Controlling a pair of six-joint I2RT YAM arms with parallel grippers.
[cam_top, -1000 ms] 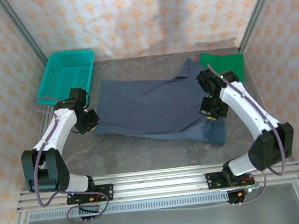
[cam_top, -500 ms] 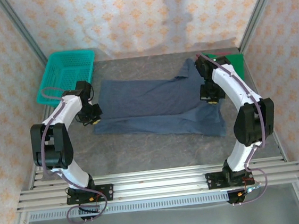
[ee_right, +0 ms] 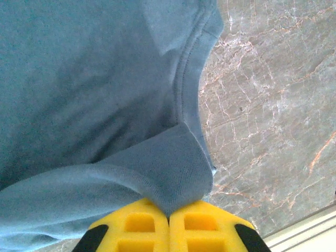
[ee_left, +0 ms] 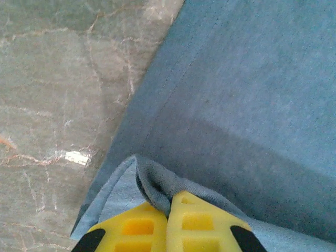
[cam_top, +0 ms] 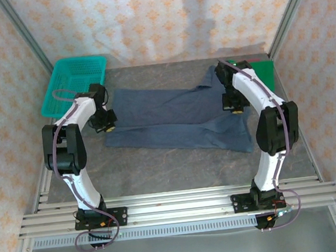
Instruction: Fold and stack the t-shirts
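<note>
The robot's right gripper, with the pinched fold still stopping short of there, will carry it outward and a little toward the shirt's middle, over the flat far half, and release it.
The dark slate-blue t-shirt (cam_top: 173, 116) lies across the middle of the table, its near half lifted and carried over the far half. My left gripper (cam_top: 105, 122) is shut on the shirt's left edge; in the left wrist view a pinched fold of blue cloth (ee_left: 157, 184) sits between the yellow fingertips (ee_left: 169, 202). My right gripper (cam_top: 233, 104) is shut on the right edge, with blue cloth (ee_right: 173, 173) folded over its yellow fingertips (ee_right: 169, 214). The bright green t-shirt (cam_top: 264, 68) lies at the far right, mostly hidden behind the right arm.
A teal mesh basket (cam_top: 73, 82) stands at the far left corner of the table. Bare marble table (cam_top: 160, 169) lies between the shirt and the arm bases. Aluminium frame posts rise at both back corners.
Both grippers have moved away from the bases toward the back of the table, carrying the shirt's near edge over the rest, so the shirt looks narrower front to back.
</note>
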